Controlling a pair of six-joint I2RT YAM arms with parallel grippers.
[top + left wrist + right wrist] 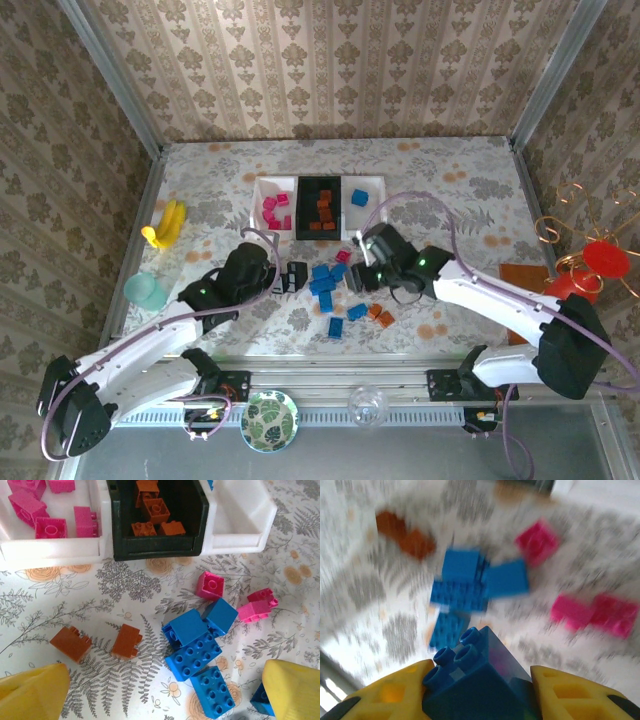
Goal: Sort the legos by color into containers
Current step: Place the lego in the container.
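Observation:
I need to carry this matching lego in my right gripper outward next, over the bottom of the white tray with one blue lego (364,212), and release it there.
Three trays stand in a row at the back: a white tray (262,186) with pink legos (50,528), a black tray (301,210) with orange legos (152,510), and a white tray (372,180) with one blue lego (359,197). Loose blue legos (192,640) are piled mid-table, with two orange ones (126,641) to their left and pink ones (210,585) beyond. My left gripper (165,700) hangs open over this pile, holding nothing. My right gripper (480,685) is shut on a blue lego (470,670), above the table; its view is blurred.
A yellow banana (165,225) and a teal cup (146,290) sit at the left edge. More blue (336,327) and orange legos (380,315) lie near the front. A leaf plate (269,421) and clear ball (367,405) rest on the rail. Red items (600,260) stand right.

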